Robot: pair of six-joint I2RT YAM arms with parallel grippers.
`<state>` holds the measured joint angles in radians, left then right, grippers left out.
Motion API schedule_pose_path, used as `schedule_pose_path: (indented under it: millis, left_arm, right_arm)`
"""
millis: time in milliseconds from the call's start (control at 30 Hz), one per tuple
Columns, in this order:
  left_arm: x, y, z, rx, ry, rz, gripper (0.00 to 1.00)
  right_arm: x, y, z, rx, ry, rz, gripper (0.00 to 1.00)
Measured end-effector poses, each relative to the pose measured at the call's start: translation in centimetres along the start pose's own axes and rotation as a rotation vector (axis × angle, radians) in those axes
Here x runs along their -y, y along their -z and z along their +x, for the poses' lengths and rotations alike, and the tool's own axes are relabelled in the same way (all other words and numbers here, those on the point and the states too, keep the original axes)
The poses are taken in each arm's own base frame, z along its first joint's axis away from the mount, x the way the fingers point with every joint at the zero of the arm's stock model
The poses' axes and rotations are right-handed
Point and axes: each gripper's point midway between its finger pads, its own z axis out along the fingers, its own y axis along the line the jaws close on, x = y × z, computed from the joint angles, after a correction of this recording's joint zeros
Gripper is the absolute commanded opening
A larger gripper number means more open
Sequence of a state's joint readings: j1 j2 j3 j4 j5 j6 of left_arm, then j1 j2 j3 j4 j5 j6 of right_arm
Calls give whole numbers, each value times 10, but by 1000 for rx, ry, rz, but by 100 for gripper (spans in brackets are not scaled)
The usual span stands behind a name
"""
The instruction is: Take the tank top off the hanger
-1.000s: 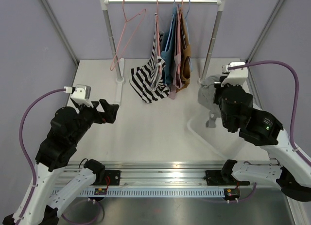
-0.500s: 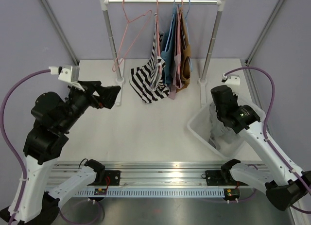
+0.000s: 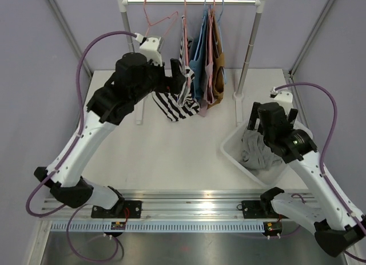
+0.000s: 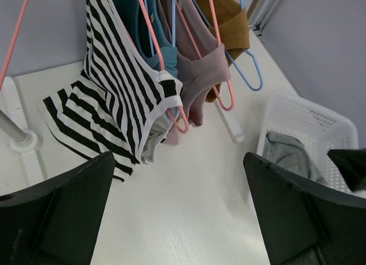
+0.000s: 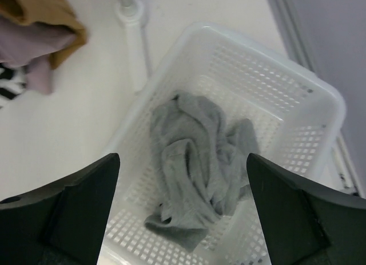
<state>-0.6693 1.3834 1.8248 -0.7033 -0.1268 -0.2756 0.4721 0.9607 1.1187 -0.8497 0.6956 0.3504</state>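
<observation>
I should move my left gripper outward, to the right in the top view, onto the pink wire below the pink hanger's hook (image 3: 185, 29) (image 4: 148, 19), because the striped tank top hangs on it.
Several tank tops hang on hangers from the rail (image 3: 194, 0): a black-and-white striped tank top (image 3: 174, 99) (image 4: 114, 93) on a pink hanger (image 4: 157, 53), then blue, mauve and brown ones. My left gripper (image 3: 180, 82) (image 4: 178, 159) is open with nothing between its fingers, raised just left of the striped tank top. A crumpled grey tank top (image 3: 254, 150) (image 5: 197, 162) lies loose in the white basket (image 3: 231, 150) (image 5: 320, 93). Over it my right gripper (image 3: 271, 126) (image 5: 183, 159) hangs open, apart from the cloth.
An empty pink hanger (image 3: 157, 22) hangs at the rail's left end. The rack's white posts (image 3: 130, 53) (image 3: 249, 53) stand on feet on the table. A blue hanger (image 4: 249, 76) sticks out under the brown top. Purple walls surround the table.
My left arm has swung up from the table's left side to the striped tank top. My right gripper has moved down, opened and dropped the grey tank top into the basket.
</observation>
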Motion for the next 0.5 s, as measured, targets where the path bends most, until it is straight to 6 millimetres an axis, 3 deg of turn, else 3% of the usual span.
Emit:
schedule_pose_path:
  millis: [300,500]
  left_arm:
    - [-8,-77,-33,49,-76,-136,95]
    - [-20,-124,-42,88,-89,-201,79]
  right_arm:
    - [-39,87,-29,168,-156,-565,100]
    - [-65,101,-12,103,-122,-736,99]
